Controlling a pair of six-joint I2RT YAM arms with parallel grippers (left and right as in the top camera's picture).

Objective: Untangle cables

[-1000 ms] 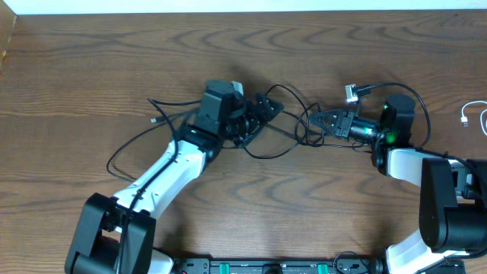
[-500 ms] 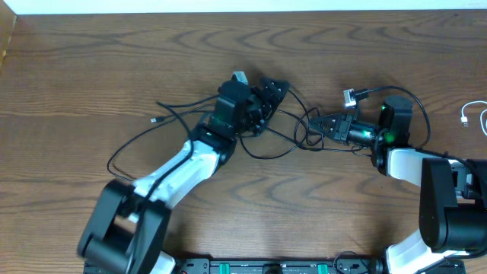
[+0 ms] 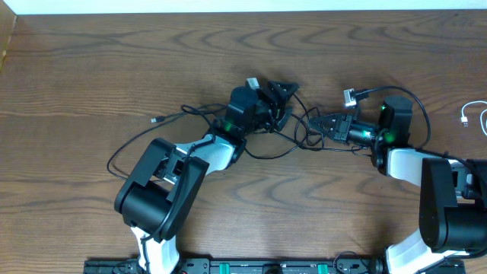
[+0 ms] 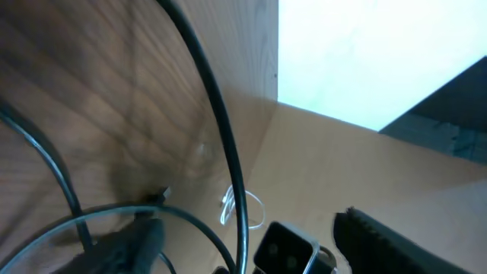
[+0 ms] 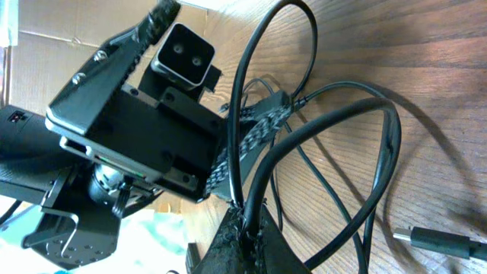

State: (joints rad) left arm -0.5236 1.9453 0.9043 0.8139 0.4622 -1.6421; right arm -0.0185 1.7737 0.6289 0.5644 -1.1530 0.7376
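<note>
The robot will move its right gripper over the bare wood, back of it and to its right in the overhead view, and release there to clear the crowded tangle.
Thin black cables (image 3: pixel 293 135) lie tangled at the table's middle, between my two grippers. One strand runs left to a small plug (image 3: pixel 154 119). My left gripper (image 3: pixel 280 93) is over the tangle, close to my right gripper. In the left wrist view its fingers (image 4: pixel 380 236) stand apart, and a black cable (image 4: pixel 225 144) passes between them untouched. My right gripper (image 3: pixel 318 120) is shut on a black cable (image 5: pixel 262 171) just above its pinched fingertips (image 5: pixel 247 228). A white cable (image 3: pixel 473 114) lies at the far right.
A silver-faced wrist camera (image 3: pixel 350 95) on a black cord sits behind the right gripper. Another plug end (image 5: pixel 437 242) rests on the wood near the right fingers. Bare wooden table (image 3: pixel 114 61) lies to the left and far side. A white strip runs along the far edge.
My left arm has swung right and farther back, bringing its gripper over the tangle close to the right gripper, and its jaws have narrowed somewhat. The right arm has held still.
</note>
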